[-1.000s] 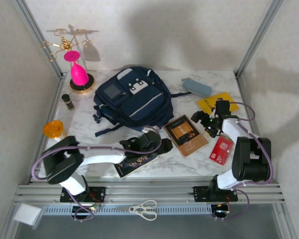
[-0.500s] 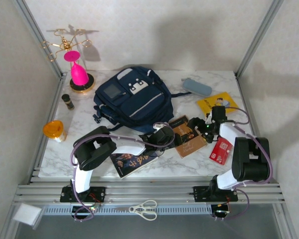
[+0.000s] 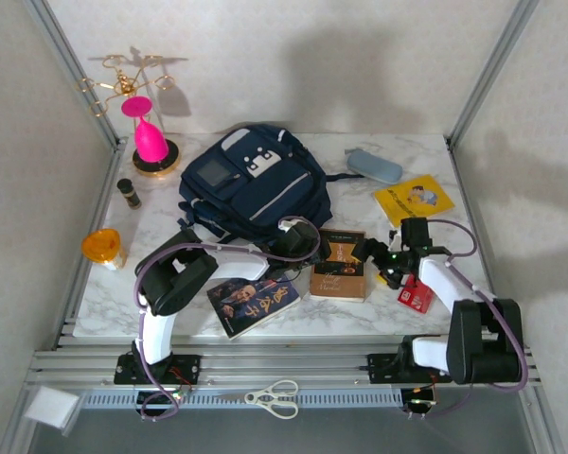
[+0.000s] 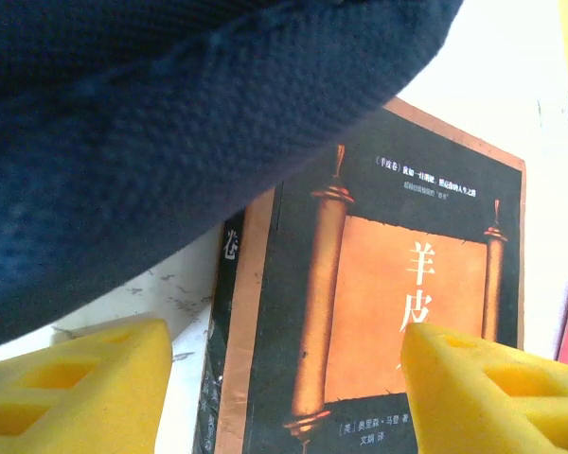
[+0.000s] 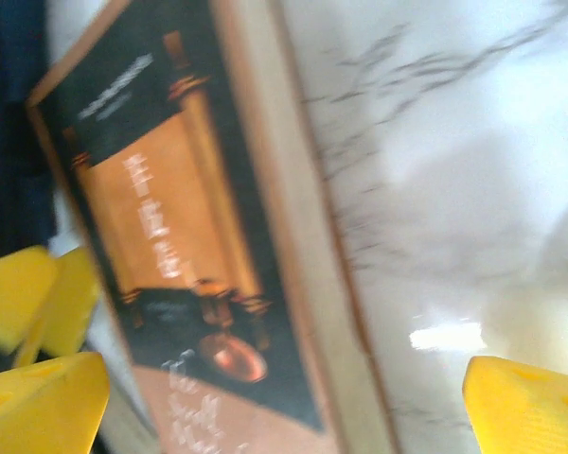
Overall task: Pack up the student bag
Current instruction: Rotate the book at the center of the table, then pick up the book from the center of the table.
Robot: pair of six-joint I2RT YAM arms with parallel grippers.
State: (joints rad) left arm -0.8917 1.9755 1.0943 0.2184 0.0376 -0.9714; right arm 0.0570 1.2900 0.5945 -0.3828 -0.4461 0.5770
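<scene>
The brown book's page edge lies just ahead of the right gripper's fingers, so next the right gripper needs to move toward the left gripper and bring its open fingers around that edge.
The student bag, navy blue with grey piping, lies flat at the back middle of the table. A brown book with an orange scroll cover lies just off its near right corner. My left gripper hovers at that corner, open; its yellow pads straddle the spine side of the book, under the bag's fabric. My right gripper is open at the book's right edge. In the right wrist view the book lies between the wide pads, blurred.
A dark blue book lies near the front edge, left of the brown one. A red card, a yellow booklet and a grey pencil case lie on the right. An orange cup, small bottle and pink stand sit left.
The left gripper swung from the blue book up to the bag's near right corner. The right gripper moved left and nearer, and the brown book turned square and shifted slightly left.
</scene>
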